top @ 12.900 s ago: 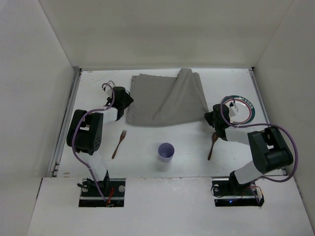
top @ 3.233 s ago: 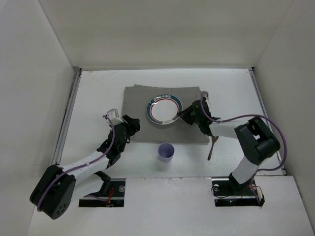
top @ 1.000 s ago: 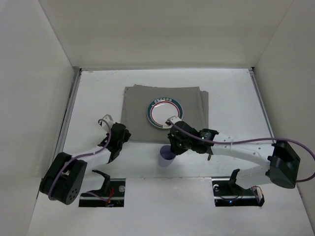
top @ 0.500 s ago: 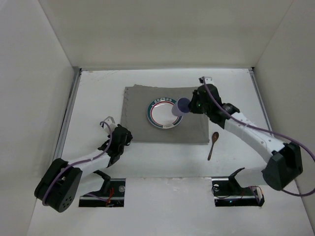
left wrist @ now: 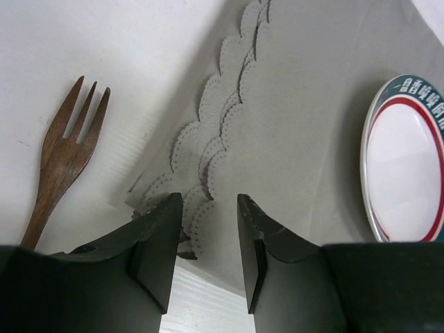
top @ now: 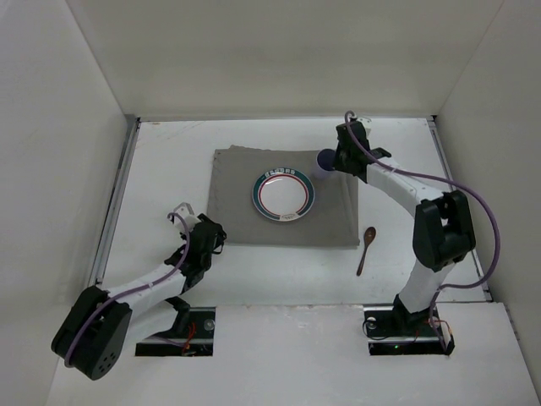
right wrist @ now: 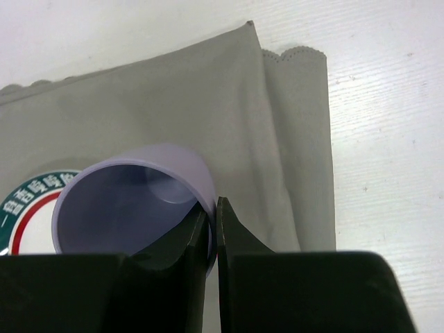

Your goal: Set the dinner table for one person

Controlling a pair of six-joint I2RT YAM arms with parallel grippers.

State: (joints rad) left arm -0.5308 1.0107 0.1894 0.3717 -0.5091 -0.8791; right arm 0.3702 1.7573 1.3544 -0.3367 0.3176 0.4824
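I next need to bring the purple cup down onto the empty part of the mat with my right gripper, slightly away from the plate (right wrist: 28, 201), then open.
The white dinner table (top: 169, 161) holds a grey mat (top: 237, 186) with a white plate with a red and green rim (top: 285, 194) at its middle. My right gripper (top: 338, 159) is shut on the rim of a purple cup (top: 324, 160), one finger inside and one outside (right wrist: 214, 215). The cup (right wrist: 132, 201) is tilted over the mat's far right part (right wrist: 229, 90), beside the plate (right wrist: 28, 201). My left gripper (top: 214, 238) is open and empty over the mat's near left corner (left wrist: 208, 208). A wooden fork (left wrist: 62, 159) lies just left of it.
A wooden spoon (top: 366, 248) lies on the table to the right of the mat's near right corner. White walls stand on three sides, with metal rails (top: 118, 194) along the table's side edges. The mat's scalloped edge (left wrist: 215, 132) is folded double.
The mat was spread flat and the plate set on it. My right gripper took the cup from the near table and carried it over the plate to the mat's far right. The left arm moved along the mat's left side to the near left corner.
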